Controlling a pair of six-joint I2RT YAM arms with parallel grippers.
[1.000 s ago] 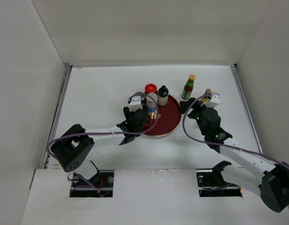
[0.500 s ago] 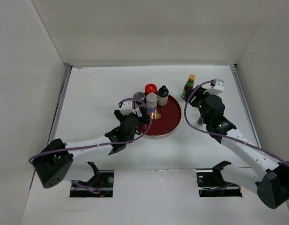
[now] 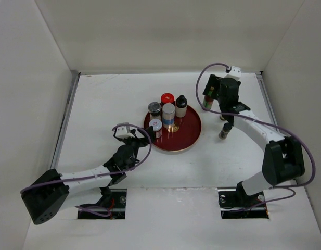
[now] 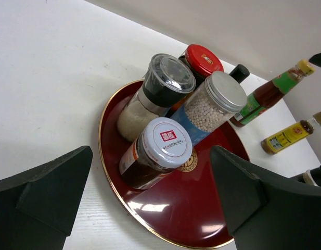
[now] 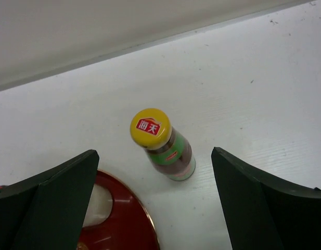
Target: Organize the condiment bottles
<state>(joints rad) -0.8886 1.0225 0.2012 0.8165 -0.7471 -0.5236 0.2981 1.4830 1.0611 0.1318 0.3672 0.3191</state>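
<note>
The sauce bottle is still off the tray. I will move my right gripper down to it next and close the open fingers around its yellow cap.
A round dark-red tray holds several condiment bottles: a red-lidded jar, a black-capped bottle, a silver-lidded jar, a clear-topped grinder and a white-lidded jar. My left gripper hangs open near-left of the tray, facing the white-lidded jar, with nothing between its fingers. At the back right, my right gripper is open above a yellow-capped sauce bottle, one finger on each side, not touching. That bottle stands on the table just right of the tray's rim.
Two small bottles stand on the table right of the tray: a yellow-labelled one and a dark-capped one. White walls close in the table on the left, back and right. The right arm arches over those two bottles.
My left gripper opened and drew back toward the near left, leaving the white-lidded jar standing on the tray. The right arm swung to the back, over the sauce bottle.
</note>
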